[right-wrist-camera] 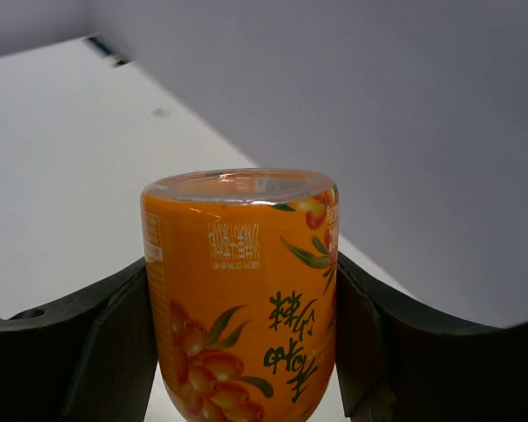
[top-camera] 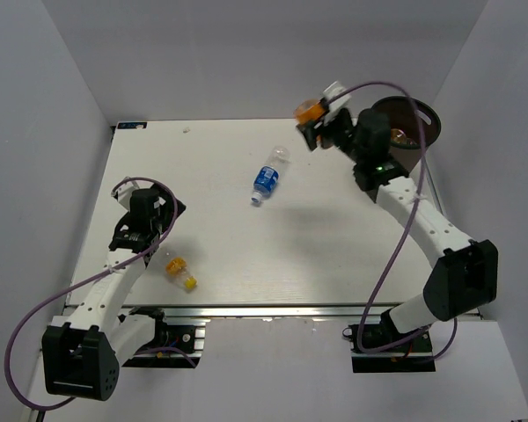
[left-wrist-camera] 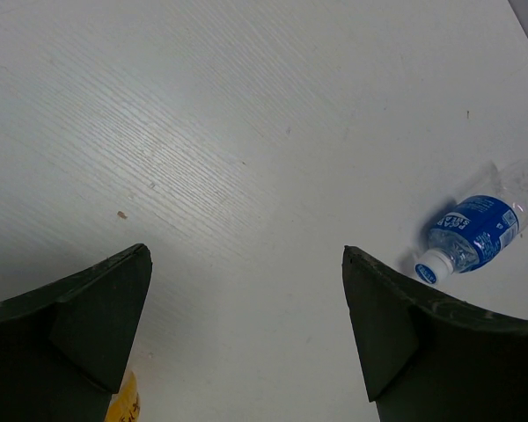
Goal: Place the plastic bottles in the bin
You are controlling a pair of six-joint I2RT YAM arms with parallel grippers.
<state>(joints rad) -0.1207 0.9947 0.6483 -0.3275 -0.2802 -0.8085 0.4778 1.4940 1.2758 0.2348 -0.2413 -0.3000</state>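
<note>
My right gripper next swings toward the right in the top view, over the bin's opening (top-camera: 407, 120) for the release, as the held bottle still hangs beside it.
My right gripper (top-camera: 314, 123) is raised over the table's back right and is shut on an orange-filled plastic bottle (top-camera: 308, 111). In the right wrist view the bottle's (right-wrist-camera: 242, 290) label shows berries, with a finger pressed against each side. The dark-brown bin (top-camera: 418, 123) stands just right of that gripper, partly hidden by the arm. A clear bottle with a blue label (top-camera: 266, 180) lies mid-table and also shows in the left wrist view (left-wrist-camera: 477, 230). A small orange bottle with a yellow cap (top-camera: 180, 271) lies front left. My left gripper (top-camera: 158, 215) hangs open just above the table beside it, holding nothing.
White walls close in the table on the left, back and right. A metal rail (top-camera: 273, 309) runs along the near edge between the two arm bases. The right arm's purple cable (top-camera: 396, 237) loops over the right side.
</note>
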